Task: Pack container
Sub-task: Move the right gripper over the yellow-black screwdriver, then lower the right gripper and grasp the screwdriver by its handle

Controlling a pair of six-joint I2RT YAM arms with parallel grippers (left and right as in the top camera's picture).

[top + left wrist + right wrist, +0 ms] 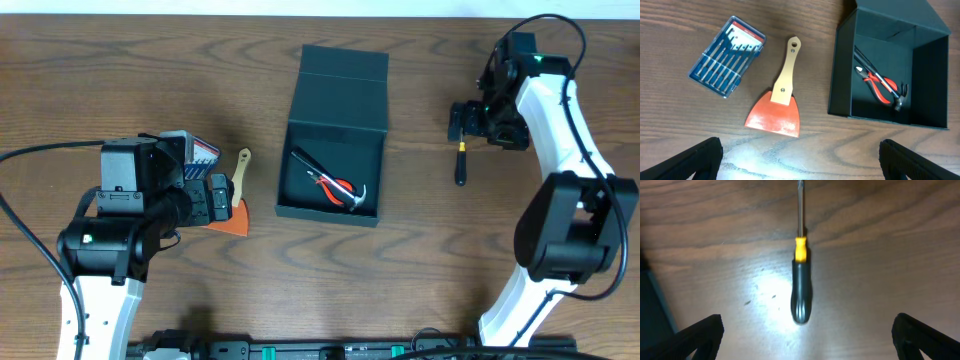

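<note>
The robot's right gripper needs to go down next with open fingers, onto the black handle's end by the yellow collar [461, 156] [801, 270], because the screwdriver lies below it on the tabletop.
The dark teal-black container [335, 120] stands open mid-table, its lid flap folded back. Red-handled pliers [335, 186] and a small hammer [362, 197] lie inside; the left wrist view shows the container [840, 75] and the pliers [880, 82] too. A scraper with a wooden handle and orange blade [777, 102] and a blue screwdriver case [727, 56] lie left of it. My left gripper [800, 160] is open and empty above the table near the scraper. My right gripper [807, 337] is open and empty above a black-and-yellow screwdriver [800, 280] [461, 162], which lies right of the container.
The wooden table [200, 60] carries everything. The left arm body [120, 230] partly covers the case and scraper from overhead. The right arm [560, 150] reaches in from the right edge.
</note>
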